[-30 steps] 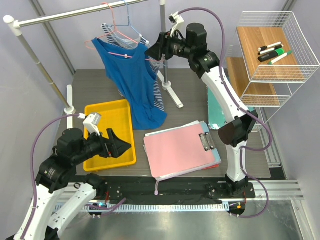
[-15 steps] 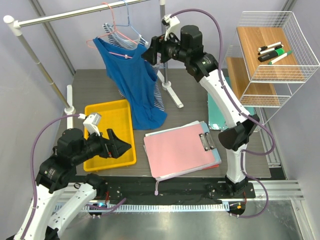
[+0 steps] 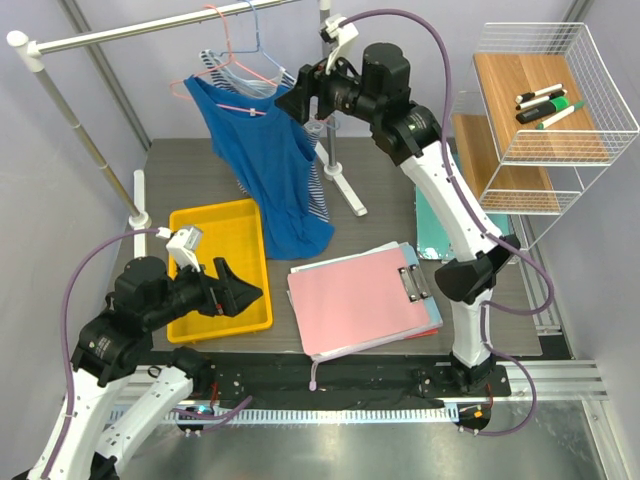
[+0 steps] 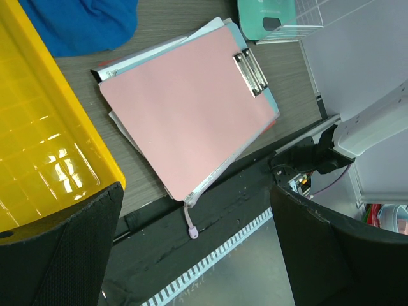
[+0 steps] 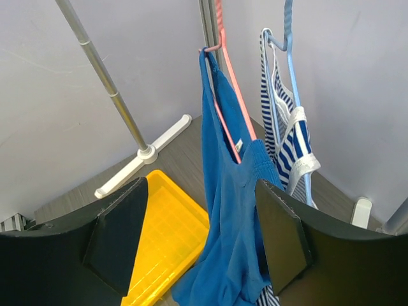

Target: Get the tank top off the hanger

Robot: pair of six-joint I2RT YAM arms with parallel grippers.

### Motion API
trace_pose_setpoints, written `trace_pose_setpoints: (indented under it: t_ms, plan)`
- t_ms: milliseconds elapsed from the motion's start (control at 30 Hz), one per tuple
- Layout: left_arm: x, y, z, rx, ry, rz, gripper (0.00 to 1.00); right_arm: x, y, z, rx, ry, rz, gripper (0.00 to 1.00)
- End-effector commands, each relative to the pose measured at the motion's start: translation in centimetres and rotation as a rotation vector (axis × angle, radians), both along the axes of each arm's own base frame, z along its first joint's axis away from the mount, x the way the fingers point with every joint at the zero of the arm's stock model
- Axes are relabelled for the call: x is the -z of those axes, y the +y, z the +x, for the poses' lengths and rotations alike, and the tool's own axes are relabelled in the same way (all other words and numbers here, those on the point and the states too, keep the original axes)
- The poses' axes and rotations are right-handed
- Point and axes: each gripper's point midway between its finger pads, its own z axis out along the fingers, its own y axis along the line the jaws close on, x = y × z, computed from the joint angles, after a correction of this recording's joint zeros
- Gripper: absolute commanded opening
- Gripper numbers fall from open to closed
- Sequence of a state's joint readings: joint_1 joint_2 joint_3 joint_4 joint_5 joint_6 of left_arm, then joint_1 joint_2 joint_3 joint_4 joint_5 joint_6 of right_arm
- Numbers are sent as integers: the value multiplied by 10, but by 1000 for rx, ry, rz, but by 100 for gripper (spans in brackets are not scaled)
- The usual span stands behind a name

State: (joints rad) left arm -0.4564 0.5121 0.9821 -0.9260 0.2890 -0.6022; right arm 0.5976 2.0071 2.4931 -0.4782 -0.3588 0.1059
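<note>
I will next move my right gripper to the left in the top view and close it on the blue top's near shoulder (image 3: 279,93), as it still hangs over the pink hanger.
A blue tank top (image 3: 262,160) hangs on a pink hanger (image 3: 222,60) from the rail (image 3: 150,32); its hem trails onto the table. In the right wrist view the blue top (image 5: 229,210) hangs from the pink hanger (image 5: 228,83) between my fingers. My right gripper (image 3: 290,103) is open, raised at the top's right shoulder, holding nothing. A blue-and-white striped top (image 5: 290,134) hangs behind on a light blue hanger (image 5: 288,25). My left gripper (image 3: 245,290) is open and empty, low over the yellow tray's front right corner.
A yellow tray (image 3: 215,262) lies front left. A pink clipboard (image 3: 360,296) on papers lies at centre. The rack's upright pole and foot (image 3: 340,180) stand beside the tops. A wire shelf (image 3: 545,95) with markers stands at the right.
My right gripper has risen and shifted left, from beside the top's right shoulder to slightly above it. The left arm has not moved.
</note>
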Motion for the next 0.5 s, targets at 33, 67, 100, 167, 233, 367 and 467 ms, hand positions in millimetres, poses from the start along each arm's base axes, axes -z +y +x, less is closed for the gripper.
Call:
trace_pose_setpoints:
  t_ms: [33, 67, 100, 167, 233, 367, 467]
  plan:
    - [-15, 1, -5, 9, -35, -22, 97, -6, 5, 12, 8, -73, -2, 73]
    - [-16, 1, -5, 8, -37, -21, 96, -6, 5, 13, 11, -79, -3, 73]
    - [-16, 1, -5, 8, -37, -20, 97, -6, 4, 15, 19, -84, -7, 73]
    - [-16, 1, -5, 10, -34, -18, 97, -4, 6, 18, 24, -93, -14, 73]
    - [-16, 1, -5, 10, -36, -18, 97, 2, 6, 24, 33, -96, -25, 72]
    - [-17, 1, -6, 10, -36, -18, 97, 14, 11, 30, 30, -88, -39, 70]
    - [-18, 2, -7, 11, -41, -15, 97, 19, 14, 34, 28, -90, -48, 66]
